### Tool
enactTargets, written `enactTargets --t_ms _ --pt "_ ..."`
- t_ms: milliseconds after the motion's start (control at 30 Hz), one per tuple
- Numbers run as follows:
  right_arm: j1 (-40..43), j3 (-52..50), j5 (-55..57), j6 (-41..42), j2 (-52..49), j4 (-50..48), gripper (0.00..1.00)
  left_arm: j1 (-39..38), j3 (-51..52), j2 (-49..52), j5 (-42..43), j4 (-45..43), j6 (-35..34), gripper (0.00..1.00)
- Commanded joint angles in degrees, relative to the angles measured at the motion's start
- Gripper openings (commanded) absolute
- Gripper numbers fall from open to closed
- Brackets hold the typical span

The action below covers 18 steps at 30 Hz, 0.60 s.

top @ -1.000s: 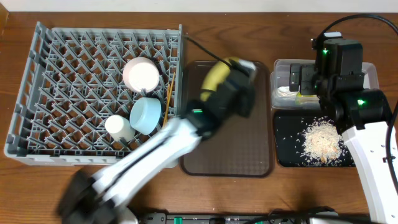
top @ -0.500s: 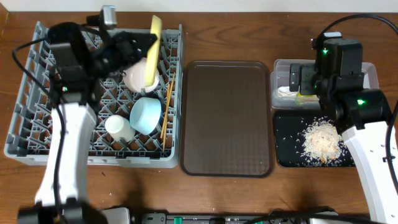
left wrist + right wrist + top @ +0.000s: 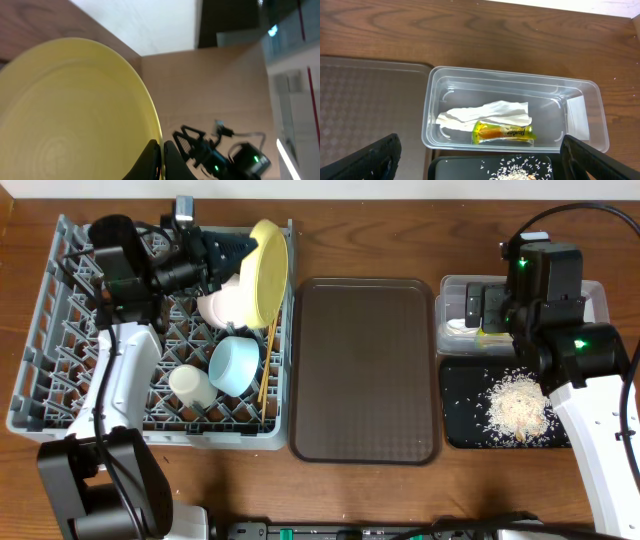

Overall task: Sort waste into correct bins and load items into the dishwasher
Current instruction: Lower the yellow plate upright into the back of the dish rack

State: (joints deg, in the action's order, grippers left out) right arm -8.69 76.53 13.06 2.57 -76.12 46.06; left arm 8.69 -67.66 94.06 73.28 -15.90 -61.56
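Note:
The yellow plate hangs on edge above the rack (image 3: 80,380), so I next need to lower my left gripper and stand it between the pink bowl and the rack's tray-side edge.
My left gripper (image 3: 238,252) is shut on the rim of the round yellow plate (image 3: 268,275), holding it tilted on edge over the back right corner of the grey dish rack (image 3: 80,380). In the left wrist view the black fingers (image 3: 150,162) pinch the yellow plate (image 3: 75,115). A pink bowl (image 3: 222,305), a light blue bowl (image 3: 235,365), a white cup (image 3: 190,385) and chopsticks (image 3: 267,360) sit in the rack. My right gripper (image 3: 482,167) hangs open above the clear tub (image 3: 440,80), which holds the napkin (image 3: 485,114) and the wrapper (image 3: 504,132).
A bare dark brown serving tray (image 3: 365,370) lies between the rack and the bins. The black tray (image 3: 465,405), in front of the clear tub (image 3: 600,295), holds a pile of rice scraps (image 3: 518,405). The right arm's body stands over both bins.
The left arm has swung from over the brown tray to the rack's back, carrying the plate. The plate is now over the rack's right edge. The right arm has not moved.

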Motion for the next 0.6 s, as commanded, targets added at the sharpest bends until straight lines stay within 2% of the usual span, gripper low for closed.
enactTargets --t_ms 0,100,233,433,567 --pt "0.5 -0.2 0.2 0.6 -0.1 0.1 0.99 0.0 3.3 0.2 -5.2 0.4 0.7 0.07" --pt "0.5 -0.2 0.2 0.6 -0.1 0.1 0.99 0.0 4.6 0.2 -7.9 0.4 4.0 0.07" --pt "0.5 -0.2 0.2 0.6 -0.1 0.1 0.99 -0.2 4.7 0.2 -8.0 1.0 4.6 0.07" --pt "0.5 -0.2 0.2 0.6 -0.1 0.1 0.99 -0.3 4.8 0.3 -10.9 10.0 11.7 0.08" --pt "0.5 -0.2 0.2 0.6 -0.1 0.1 0.99 -0.3 5.0 0.3 -11.5 11.0 15.1 0.08"
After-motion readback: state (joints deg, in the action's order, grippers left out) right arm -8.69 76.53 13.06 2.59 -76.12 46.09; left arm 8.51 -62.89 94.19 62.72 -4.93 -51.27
